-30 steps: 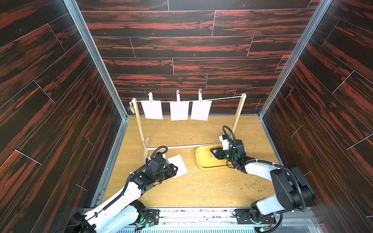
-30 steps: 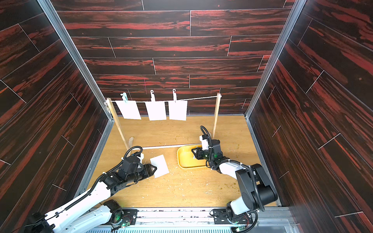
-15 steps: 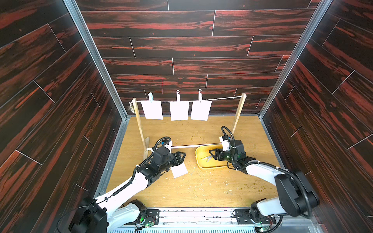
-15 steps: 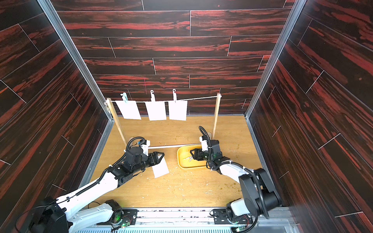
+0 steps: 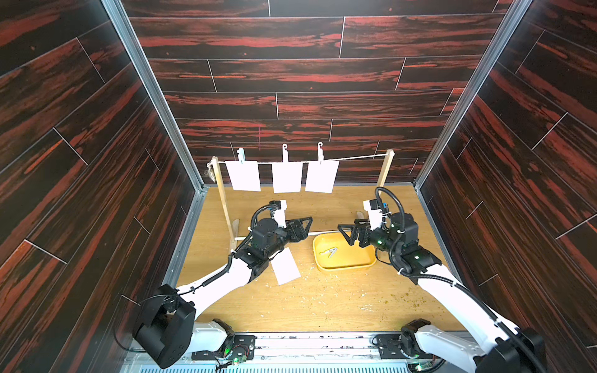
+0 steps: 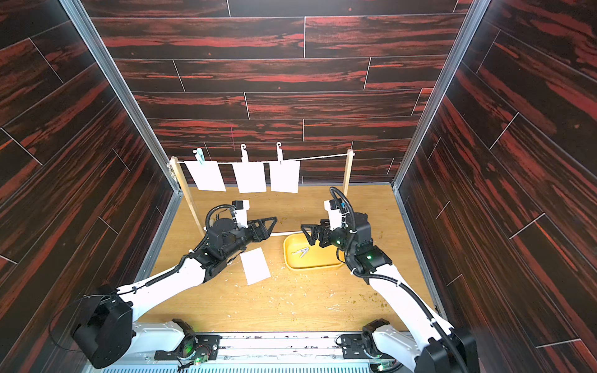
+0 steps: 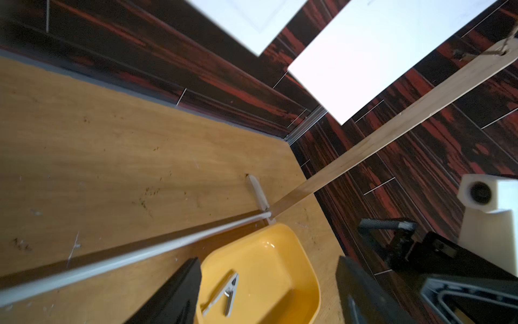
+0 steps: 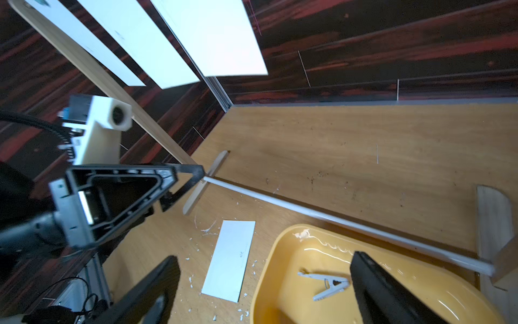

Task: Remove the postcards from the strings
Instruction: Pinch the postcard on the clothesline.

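My left gripper is about to go to the hanging postcard nearest my right gripper, which is clipped only at its top. I should raise that gripper outward, tilting up, onto the postcard at its free lower edge [image 5: 319, 190] [image 7: 315, 96].
Three white postcards [image 5: 243, 176] [image 5: 287, 177] [image 5: 321, 177] hang by clothespins from the string [image 5: 355, 158] in both top views. Another postcard [image 5: 286, 266] [image 8: 229, 261] lies flat on the table beside the left arm. My left gripper [image 5: 303, 230] [image 7: 266, 294] hovers open above the table between the rack and the lying card, holding nothing. My right gripper [image 5: 346, 235] [image 8: 260, 291] is open over the far edge of the yellow tray [image 5: 345, 267], also holding nothing. The two grippers face each other.
A pale clothespin [image 5: 329, 252] [image 8: 326, 283] lies in the yellow tray [image 6: 310, 267]. Two wooden uprights [image 5: 223, 200] [image 5: 386, 168] carry the string, joined by a white base rod [image 8: 336, 218]. Dark wood walls close in on three sides. White crumbs dot the tabletop.
The left gripper opened wider, rose and swung towards the rack. The right gripper opened, left a clothespin in the tray, and lifted.
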You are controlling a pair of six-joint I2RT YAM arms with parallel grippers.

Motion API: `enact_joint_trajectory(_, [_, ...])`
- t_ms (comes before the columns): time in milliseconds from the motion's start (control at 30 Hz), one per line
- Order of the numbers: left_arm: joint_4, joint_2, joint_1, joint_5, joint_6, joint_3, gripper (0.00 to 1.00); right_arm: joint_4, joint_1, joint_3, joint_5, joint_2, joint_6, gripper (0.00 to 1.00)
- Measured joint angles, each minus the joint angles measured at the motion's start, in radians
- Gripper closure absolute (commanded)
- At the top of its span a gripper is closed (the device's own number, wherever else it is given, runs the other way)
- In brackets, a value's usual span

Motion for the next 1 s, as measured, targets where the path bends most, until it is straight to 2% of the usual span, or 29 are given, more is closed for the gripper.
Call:
enact_joint_trajectory(333, [0.29,0.251,0.0,-0.019,0.045,0.19,0.19,0.024,0.002,0.031,-0.148,-0.071,-0.012,0.06])
enact_joint_trajectory(667, [0.526,0.433,0.003,-0.016,0.053,0.272,0.23,0.059,0.004,0.054,-0.27,-0.103,-0.003,0.07])
enact_joint_trajectory(900, [0.652,0.469,0.006,0.016,0.051,0.298,0.36,0.068,0.004,0.054,-0.29,-0.117,-0.004,0.07])
enact_joint_trajectory(1000, [0.7,0.469,0.006,0.037,0.051,0.298,0.49,0.068,0.004,0.054,-0.29,-0.117,-0.005,0.07])
